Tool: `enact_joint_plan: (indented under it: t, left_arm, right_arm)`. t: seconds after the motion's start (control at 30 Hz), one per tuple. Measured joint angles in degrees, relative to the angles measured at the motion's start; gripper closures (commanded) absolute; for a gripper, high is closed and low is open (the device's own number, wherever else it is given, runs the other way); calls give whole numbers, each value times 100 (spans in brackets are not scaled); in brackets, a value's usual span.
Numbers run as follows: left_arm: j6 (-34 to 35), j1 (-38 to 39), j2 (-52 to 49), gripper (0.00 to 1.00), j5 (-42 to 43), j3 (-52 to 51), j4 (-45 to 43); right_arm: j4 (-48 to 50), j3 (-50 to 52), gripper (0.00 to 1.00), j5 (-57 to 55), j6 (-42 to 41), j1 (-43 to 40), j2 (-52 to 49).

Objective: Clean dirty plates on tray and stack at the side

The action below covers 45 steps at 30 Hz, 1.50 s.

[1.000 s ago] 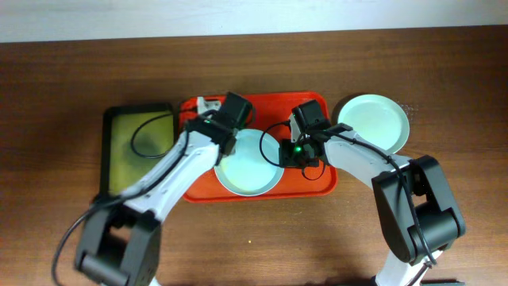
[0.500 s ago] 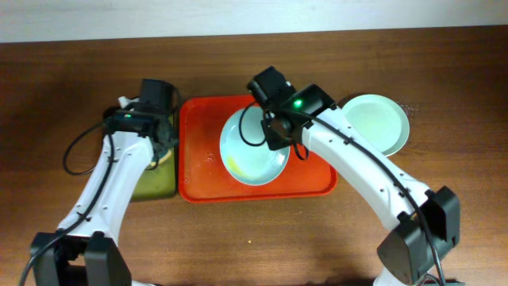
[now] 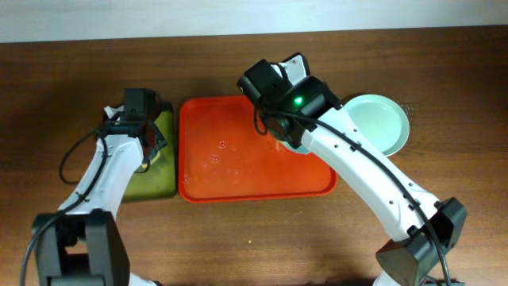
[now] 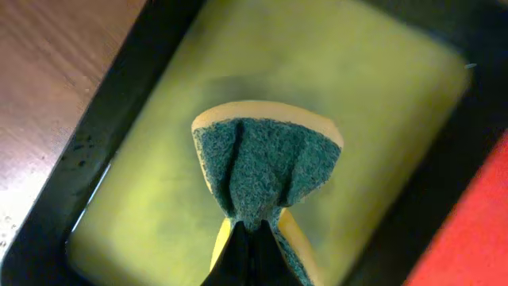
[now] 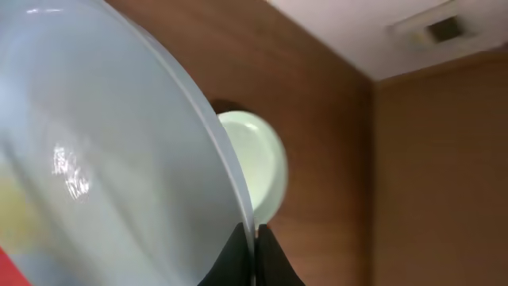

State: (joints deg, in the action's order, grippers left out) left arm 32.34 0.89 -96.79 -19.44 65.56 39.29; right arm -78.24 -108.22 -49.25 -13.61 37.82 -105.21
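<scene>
The green plate lies beside the tray. My right gripper will next move over to the mint green plate (image 3: 385,119) (image 5: 255,164) and down, level the tilted plate and free its rim.
The red tray (image 3: 238,171) lies mid-table with only water drops on it. My right gripper (image 5: 255,238) is shut on the rim of the pale blue-white plate (image 5: 103,159) and holds it tilted steeply in the air. Faint yellowish smears show low on the plate. From overhead only a sliver of this plate (image 3: 296,148) shows under the right arm. The pale mint green plate (image 3: 385,119) lies on the table right of the tray, and also shows in the right wrist view (image 5: 258,163). My left gripper (image 4: 254,242) is shut on a green-and-yellow sponge (image 4: 266,163).
The smaller black-rimmed olive-green tray (image 3: 163,179) lies left of the red tray, with my left gripper (image 3: 149,141) and the sponge above it; its olive floor (image 4: 373,103) fills the left wrist view. Wooden table lies all around.
My right gripper has lifted the pale blue-white plate off the red tray and tipped it up, carrying it right. The tray is now bare. The left arm moved from over the red tray to over the olive tray.
</scene>
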Motion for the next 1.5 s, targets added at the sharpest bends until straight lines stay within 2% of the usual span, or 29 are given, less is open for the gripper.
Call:
enact_joint_plan:
  t: [0.13, 0.23, 0.37, 0.4, 0.47, 0.5, 0.6, 0.8, 0.97, 1.0, 1.1, 1.3, 1.5]
  left_arm:
    - [-28, -146, -31, 67, -9, -33, -162]
    - [-120, -144, -31, 69, -9, -26, -122]
    - [-177, -144, 61, 60, 48, 214, 190]
    - [-186, -144, 166, 47, 81, 258, 229]
    - [-195, -144, 616, 6, 240, 317, 310]
    - [-232, -144, 879, 1, 352, 369, 343]
    - [-249, -144, 1296, 1, 695, 457, 625]
    - [-251, -144, 1300, 1, 898, 463, 1115]
    - [-251, -144, 1300, 1, 901, 463, 1134]
    - [-251, -144, 1300, 1, 901, 463, 1141]
    - [-251, -144, 1300, 1, 903, 463, 1217]
    - [-251, -144, 1300, 1, 920, 463, 1331]
    - [-251, -144, 1300, 1, 922, 463, 1353]
  right_arm:
    - [-24, 0, 96, -1193, 125, 275, 0]
    - [98, 0, 96, -1996, 411, 706, 0]
    - [949, -11, 96, -2881, 1346, 1248, 0]
    - [1180, -9, 96, -2999, 1543, 1338, 0]
    - [1703, -24, 96, -3324, 2184, 1574, 0]
    - [1871, -24, 96, -3412, 2441, 1687, 0]
    - [1871, -24, 96, -3497, 2616, 1810, 0]
    - [1287, -33, 96, -2632, 1309, 1805, 0]
    - [1246, -33, 96, -3154, 1281, 1799, 0]
    - [1244, -33, 96, -2981, 1281, 1781, 4]
    - [1176, -33, 96, -1508, 1279, 1563, -39]
    - [815, -33, 96, -146, 713, 468, -271]
    - [914, -31, 96, 4194, 501, -2055, -286]
